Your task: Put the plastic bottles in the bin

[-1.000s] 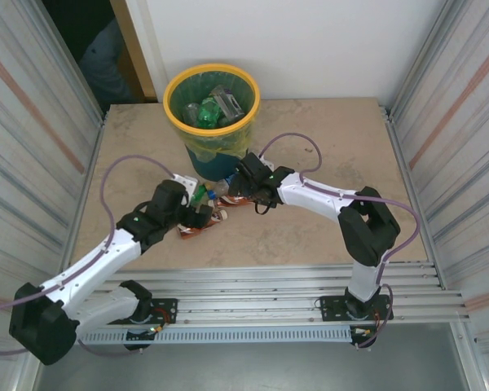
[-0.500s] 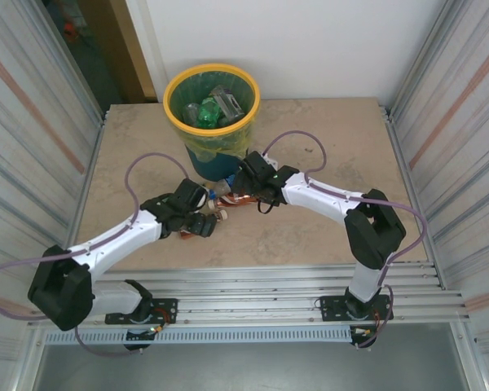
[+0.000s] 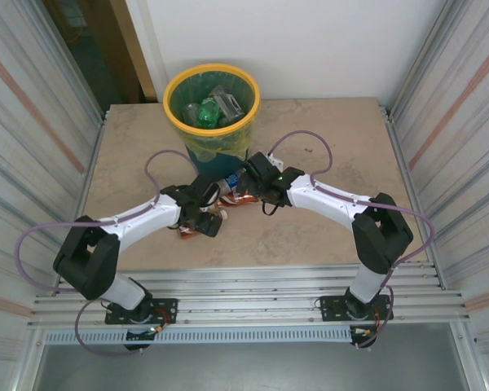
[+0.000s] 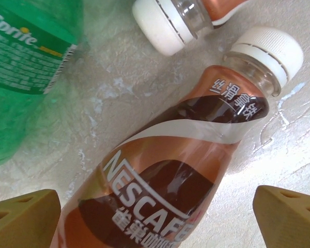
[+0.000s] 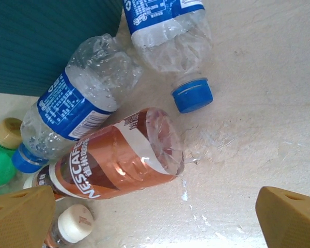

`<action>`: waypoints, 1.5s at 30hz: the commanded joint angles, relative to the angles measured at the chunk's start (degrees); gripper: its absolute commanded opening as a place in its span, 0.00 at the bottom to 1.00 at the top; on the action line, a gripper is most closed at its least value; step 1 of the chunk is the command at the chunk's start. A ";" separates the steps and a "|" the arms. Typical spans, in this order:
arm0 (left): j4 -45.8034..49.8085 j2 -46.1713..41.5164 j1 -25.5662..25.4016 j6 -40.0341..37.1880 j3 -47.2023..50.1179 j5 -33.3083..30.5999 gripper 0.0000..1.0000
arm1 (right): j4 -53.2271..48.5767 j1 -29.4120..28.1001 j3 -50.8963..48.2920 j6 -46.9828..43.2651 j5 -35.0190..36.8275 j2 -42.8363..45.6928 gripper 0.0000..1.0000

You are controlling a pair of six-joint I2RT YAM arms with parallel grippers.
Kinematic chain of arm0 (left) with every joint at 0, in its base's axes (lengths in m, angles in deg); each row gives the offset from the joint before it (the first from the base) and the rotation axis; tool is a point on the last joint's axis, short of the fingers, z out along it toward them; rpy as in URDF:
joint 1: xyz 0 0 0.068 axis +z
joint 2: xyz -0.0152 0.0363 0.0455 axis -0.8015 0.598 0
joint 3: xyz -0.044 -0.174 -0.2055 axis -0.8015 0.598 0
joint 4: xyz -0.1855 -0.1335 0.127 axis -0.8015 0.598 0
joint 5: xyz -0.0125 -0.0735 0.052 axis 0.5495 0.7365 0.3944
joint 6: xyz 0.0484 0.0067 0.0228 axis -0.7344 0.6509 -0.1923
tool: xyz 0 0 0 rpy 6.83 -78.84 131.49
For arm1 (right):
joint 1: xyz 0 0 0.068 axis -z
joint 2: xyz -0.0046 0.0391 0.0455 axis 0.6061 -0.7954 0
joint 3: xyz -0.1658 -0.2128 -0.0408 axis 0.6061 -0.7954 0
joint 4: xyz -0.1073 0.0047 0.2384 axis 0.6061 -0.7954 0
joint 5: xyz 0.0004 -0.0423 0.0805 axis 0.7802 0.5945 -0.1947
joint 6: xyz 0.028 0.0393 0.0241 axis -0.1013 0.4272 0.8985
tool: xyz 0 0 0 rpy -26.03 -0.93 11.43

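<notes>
The left gripper turns and lowers onto the labelled body of the brown Nescafé bottle (image 4: 157, 178) next and closes across it, because the bottle lies slanted between my open fingers.
The bin (image 3: 173, 94), yellow-rimmed with a teal body (image 5: 51, 41), stands at the back of the table with several plastic bottles (image 3: 214, 107) inside. More plastic bottles lie in front of it. My left gripper (image 4: 155, 222) is open, straddling a brown Nescafé bottle (image 4: 165, 170) with a white cap; a green Sprite bottle (image 4: 26, 77) lies beside it. My right gripper (image 5: 155, 222) is open above bare table, just short of another brown Nescafé bottle (image 5: 119, 160) and two clear blue-labelled bottles (image 5: 77, 103). From above, the left gripper (image 3: 209, 220) and right gripper (image 3: 246, 189) are close but apart at the bottle pile (image 3: 231, 195).
Corrugated metal walls close in the table (image 3: 326, 228) on both sides. The bin body stands right behind the bottle pile. A second white-capped bottle (image 4: 170, 23) lies just beyond the Nescafé bottle. Purple cables loop over both arms.
My left arm has lowered its gripper over the bottles in front of the bin. The right arm has shifted slightly right. Both grippers stay open.
</notes>
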 commanded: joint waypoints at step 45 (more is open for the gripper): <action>-9.28 -17.68 -5.55 -6.76 -4.33 25.00 0.36 | -6.15 4.49 -7.55 0.79 11.20 13.97 0.98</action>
